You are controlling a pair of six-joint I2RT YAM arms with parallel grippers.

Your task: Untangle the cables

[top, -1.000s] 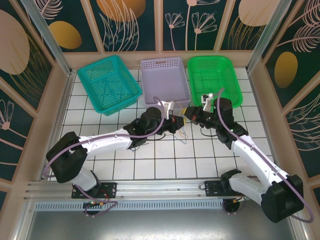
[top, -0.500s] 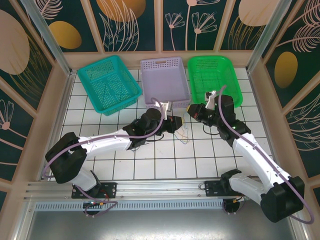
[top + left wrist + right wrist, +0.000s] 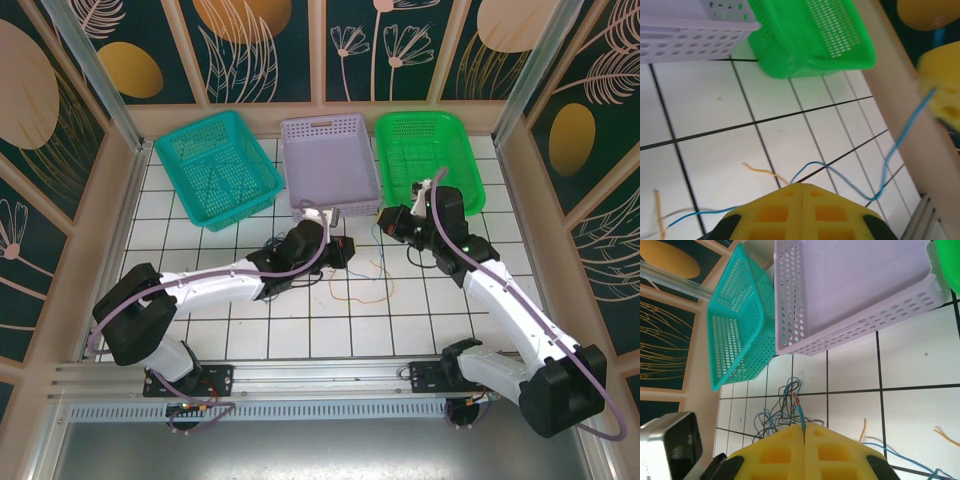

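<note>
My right gripper needs to go up and outward over the lilac basket's empty bottom to release the cable, because the blue cable (image 3: 875, 196) hangs clear of the tangle.
The cables are thin strands, mostly blue and dark, with a single orange one. In the right wrist view a small tangle (image 3: 774, 416) lies on the tiles just beyond my right gripper (image 3: 804, 426). That gripper is shut on a blue cable whose bare copper end (image 3: 796, 399) sticks out past the tips. The blue cable (image 3: 875, 196) sags across the tiles and reaches the tip of my left gripper (image 3: 799, 184). The left jaws are shut; the cable slips behind the tip, so a pinch cannot be told. From above, left gripper (image 3: 347, 248) and right gripper (image 3: 384, 222) stand close together.
A teal basket (image 3: 215, 165), a lilac basket (image 3: 328, 160) and a green basket (image 3: 428, 155) line the back of the tiled table (image 3: 450, 320). A loose orange strand (image 3: 362, 299) lies in front of the grippers. One end of that orange strand (image 3: 760, 171) lies near the left jaws.
The two grippers have drawn slightly apart. A blue strand now trails loose between them, and an orange strand has dropped onto the tiles in front.
</note>
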